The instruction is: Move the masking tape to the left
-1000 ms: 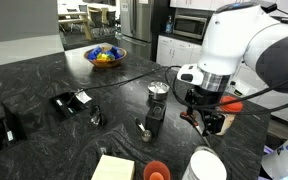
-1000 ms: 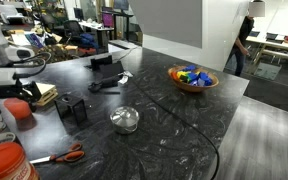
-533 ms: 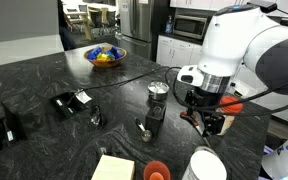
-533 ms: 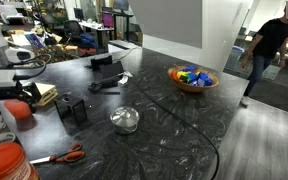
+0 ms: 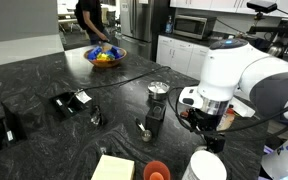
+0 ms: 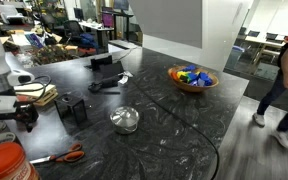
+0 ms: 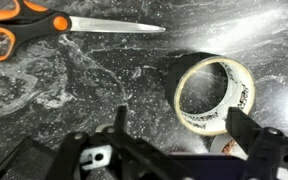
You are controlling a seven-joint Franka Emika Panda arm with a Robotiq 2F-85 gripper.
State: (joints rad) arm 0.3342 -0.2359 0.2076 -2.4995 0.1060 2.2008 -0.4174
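Observation:
My gripper lowers one finger into the roll's hole and one outside next, since the roll's near side [image 7: 191, 120] is between my fingers.
The masking tape [image 7: 216, 95] is a cream roll lying flat on the dark marble counter, seen in the wrist view. My gripper [image 7: 184, 135] is open just above it. The left finger is over bare counter and the right finger is at the roll's near right edge; neither touches it. In both exterior views the gripper [image 5: 209, 122] [image 6: 24, 116] hangs low over the counter and hides the tape.
Orange-handled scissors [image 7: 24, 25] [image 6: 59, 156] lie near the tape. An orange-lidded container [image 6: 4, 160], a metal cup [image 5: 158, 92] [image 6: 124, 120], a black device [image 5: 72, 101], a notepad [image 5: 112, 168] and a bowl of toys [image 5: 106, 55] [image 6: 191, 77] are on the counter.
The arm has dropped lower toward the counter, bringing the open gripper down over the tape. People in the background have moved.

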